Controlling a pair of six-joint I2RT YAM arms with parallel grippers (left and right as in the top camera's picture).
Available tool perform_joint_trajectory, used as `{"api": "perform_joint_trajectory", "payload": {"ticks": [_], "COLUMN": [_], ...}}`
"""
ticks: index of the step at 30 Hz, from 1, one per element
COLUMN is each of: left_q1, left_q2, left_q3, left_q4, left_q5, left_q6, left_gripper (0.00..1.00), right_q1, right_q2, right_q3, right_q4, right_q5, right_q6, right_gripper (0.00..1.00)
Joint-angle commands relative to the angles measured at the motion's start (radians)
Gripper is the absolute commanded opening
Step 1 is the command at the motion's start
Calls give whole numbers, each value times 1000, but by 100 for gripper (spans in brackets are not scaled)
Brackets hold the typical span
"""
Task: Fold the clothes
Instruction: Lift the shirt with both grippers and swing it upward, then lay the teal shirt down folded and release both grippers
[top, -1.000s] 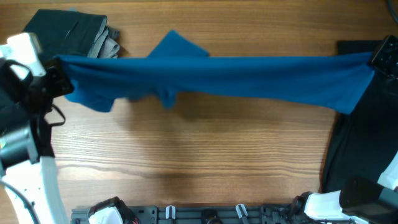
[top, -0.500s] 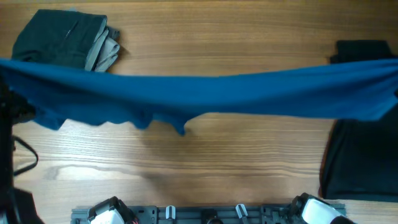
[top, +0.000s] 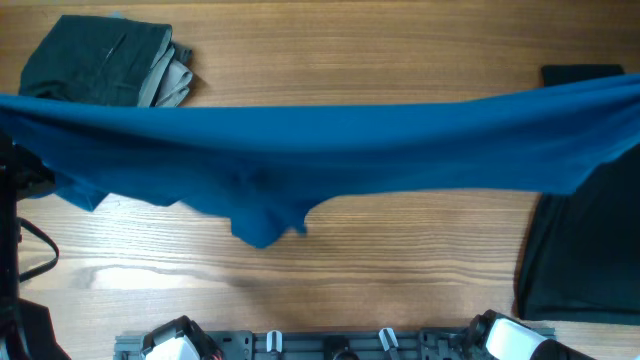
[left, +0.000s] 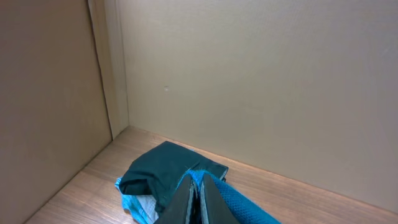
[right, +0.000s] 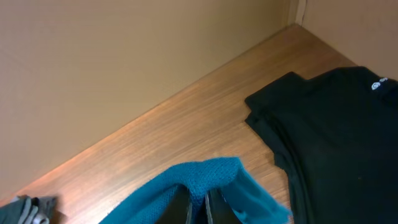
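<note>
The blue shirt (left: 239, 202) still hangs stretched above the table, so it goes outward and down in my left gripper next, released onto the bare tabletop beside the folded pile.
The royal-blue T-shirt (top: 330, 150) hangs stretched as a wide band across the whole overhead view, lifted above the table, its lower edge sagging at the middle. The left gripper is partly and the right one fully outside the overhead view at the shirt's two ends. In the left wrist view my left gripper (left: 199, 193) is shut on a pinch of the blue shirt (left: 239, 202). In the right wrist view my right gripper (right: 198, 202) is shut on the blue shirt (right: 211, 174) too.
A folded pile of dark green, grey and light-blue clothes (top: 100, 70) lies at the table's back left; it also shows in the left wrist view (left: 165, 171). A black garment (top: 580, 250) lies spread at the right, also in the right wrist view (right: 336, 130). Robot bases line the front edge.
Both arms have moved outward and up, the right gripper out of the overhead view. The blue shirt has risen off the table, looks wider and nearer the camera, and its middle sags lower.
</note>
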Motion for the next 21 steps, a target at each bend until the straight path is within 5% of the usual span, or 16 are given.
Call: {"api": "perform_joint_trajectory", "payload": {"ticks": [1, 5, 11, 21], "left_q1": [8, 8, -73, -360], "left_q2": [-40, -104, -113, 427], "left_q3": [17, 17, 17, 17], "left_q4": [0, -5, 15, 24], "left_q5": [-57, -187, -193, -141], "left_q6": [13, 16, 69, 142], "left_gripper": [4, 4, 4, 4], "right_q1": [-6, -6, -6, 42], "right_q2": [-50, -129, -117, 377], "right_q3": [6, 6, 5, -19], "right_q4": [-16, -53, -85, -82], "right_q5": [-35, -20, 0, -79], "right_q6": [29, 61, 65, -81], "right_gripper": [4, 4, 4, 4]}}
